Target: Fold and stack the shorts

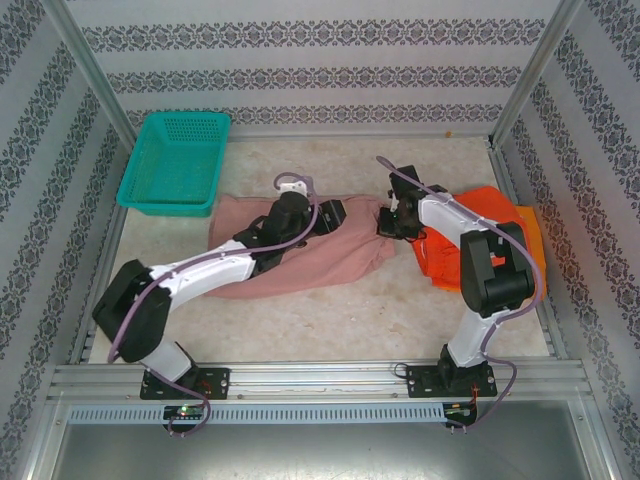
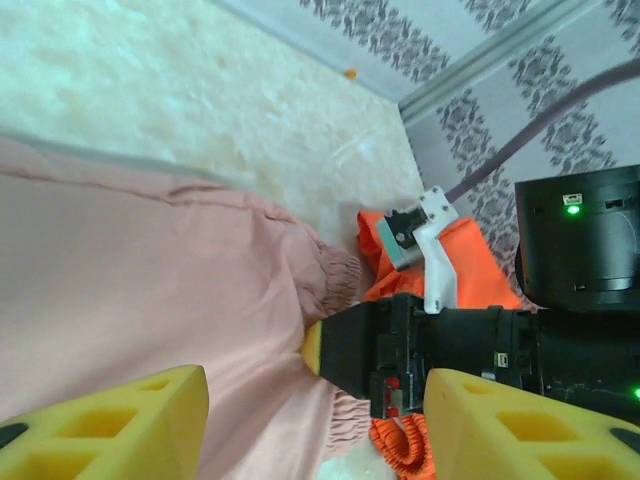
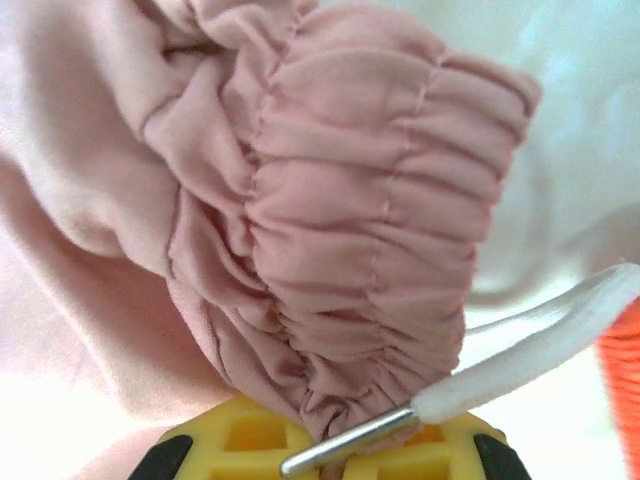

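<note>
I need to lift the shorts' waistband over with my right gripper next, toward the shorts' end by the teal basket, and release there, because that end lies across the unfolded cloth from it.
The dusty pink shorts (image 1: pixel 300 255) lie spread across the middle of the table. My right gripper (image 1: pixel 388 224) is shut on their gathered elastic waistband (image 3: pixel 350 250) at the right end, with the white drawstring (image 3: pixel 540 350) and its metal tip lying across the yellow fingers (image 3: pixel 240 440). My left gripper (image 1: pixel 332 213) hovers open over the pink cloth (image 2: pixel 150 280), its yellow fingers (image 2: pixel 110 425) wide apart and facing the right gripper (image 2: pixel 330 345). The red-orange shorts (image 1: pixel 480 210) lie crumpled at the right on top of the yellow-orange shorts (image 1: pixel 533 245).
A teal mesh basket (image 1: pixel 175 160) stands at the back left. Patterned walls and metal posts close in the table on three sides. Bare tabletop (image 1: pixel 330 310) lies between the pink shorts and the arm bases.
</note>
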